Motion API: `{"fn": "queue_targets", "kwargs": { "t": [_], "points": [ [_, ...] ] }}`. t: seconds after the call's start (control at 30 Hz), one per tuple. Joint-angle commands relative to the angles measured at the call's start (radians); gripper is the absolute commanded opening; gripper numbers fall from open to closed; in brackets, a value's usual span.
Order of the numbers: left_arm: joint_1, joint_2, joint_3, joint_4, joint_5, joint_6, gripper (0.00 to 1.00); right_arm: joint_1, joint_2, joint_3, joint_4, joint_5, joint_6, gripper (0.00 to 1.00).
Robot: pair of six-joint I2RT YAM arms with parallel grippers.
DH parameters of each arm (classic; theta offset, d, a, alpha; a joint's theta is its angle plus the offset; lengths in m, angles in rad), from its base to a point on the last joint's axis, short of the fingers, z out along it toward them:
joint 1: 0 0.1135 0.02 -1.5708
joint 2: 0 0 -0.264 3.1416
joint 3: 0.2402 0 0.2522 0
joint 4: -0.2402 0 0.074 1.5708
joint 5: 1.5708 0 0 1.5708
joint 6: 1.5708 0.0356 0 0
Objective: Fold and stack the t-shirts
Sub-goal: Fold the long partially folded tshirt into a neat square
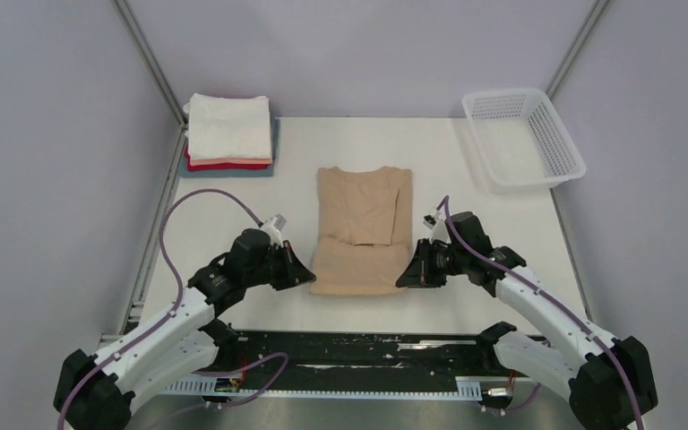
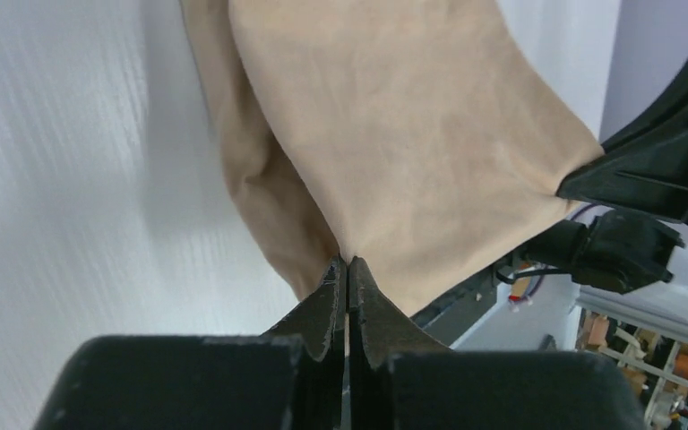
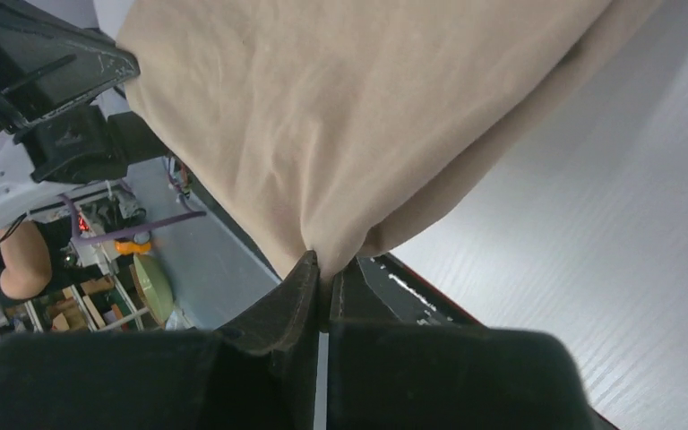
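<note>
My right gripper carries the hem outward onto the shirt's far corner next and releases, as that corner lies farther outward and both shirt sides are already folded in.
The tan t-shirt lies in the middle of the table, its sides folded in and its near part raised into a fold. My left gripper is shut on the shirt's near left corner. My right gripper is shut on its near right corner. Both hold the hem a little above the table. A stack of folded t-shirts sits at the back left: cream-white on top, then pink, red and grey-blue.
A white plastic mesh basket stands at the back right. The table's black front rail runs between the arm bases. Metal frame posts rise at both back corners.
</note>
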Motion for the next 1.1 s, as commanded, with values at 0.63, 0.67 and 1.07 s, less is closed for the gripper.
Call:
{"fn": "queue_targets", "kwargs": {
  "t": [0.63, 0.67, 1.07],
  "points": [
    [0.21, 0.375, 0.503, 0.08, -0.012, 0.123, 0.0, -0.233, 0.333, 0.469, 0.094, -0.021, -0.05, 0.0],
    [0.225, 0.42, 0.529, 0.083, -0.002, 0.127, 0.0, -0.237, 0.358, 0.483, 0.102, -0.025, -0.05, 0.0],
    [0.302, 0.664, 0.657, 0.155, 0.144, 0.129, 0.0, -0.29, 0.482, 0.525, 0.189, -0.064, -0.005, 0.0]
  ]
}}
